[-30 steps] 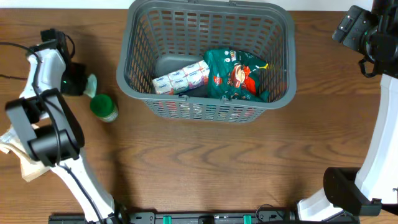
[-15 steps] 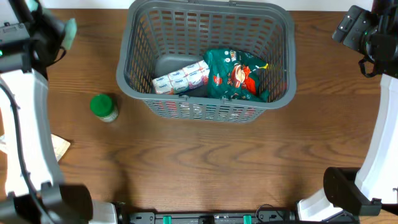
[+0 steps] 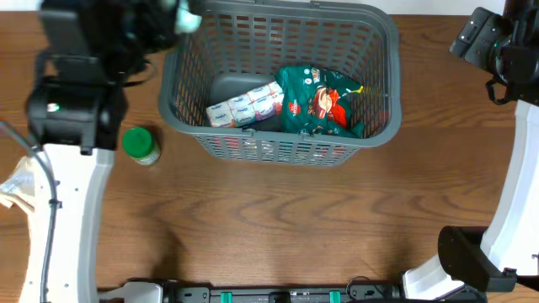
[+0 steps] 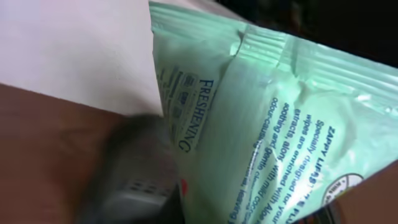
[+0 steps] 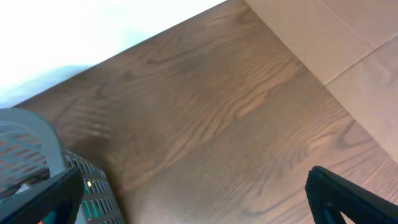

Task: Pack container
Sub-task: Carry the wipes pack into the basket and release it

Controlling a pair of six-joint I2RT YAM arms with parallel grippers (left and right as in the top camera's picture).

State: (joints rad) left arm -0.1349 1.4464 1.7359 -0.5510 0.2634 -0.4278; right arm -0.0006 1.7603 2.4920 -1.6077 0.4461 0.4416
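Observation:
My left gripper is to go first to the right in the overhead view and then down, to reach the open space beyond the white wrapped pack.
The container (image 3: pixel 169 118), a large dark-grey slotted basket, stands at the back middle of the table. Inside it lie a white wrapped pack (image 3: pixel 246 105) and a dark green snack bag (image 3: pixel 324 101). My left gripper (image 3: pixel 173 17) hovers at the basket's far left corner, shut on a pale green wipes packet (image 3: pixel 188 18). That packet (image 4: pixel 280 124) fills the left wrist view and hides the fingers. My right gripper (image 3: pixel 495 42) hangs at the far right, open and holding nothing; in its wrist view (image 5: pixel 193 205) only bare wood lies between the fingers.
A green-capped bottle (image 3: pixel 141 145) stands on the table left of the basket. Crumpled tan paper (image 3: pixel 17 189) lies at the left edge. The basket's corner (image 5: pixel 31 143) shows at the left of the right wrist view.
My left arm has swung from the table's left side up and to the right, carrying the wipes packet to the basket's far left corner. The right arm has not moved.

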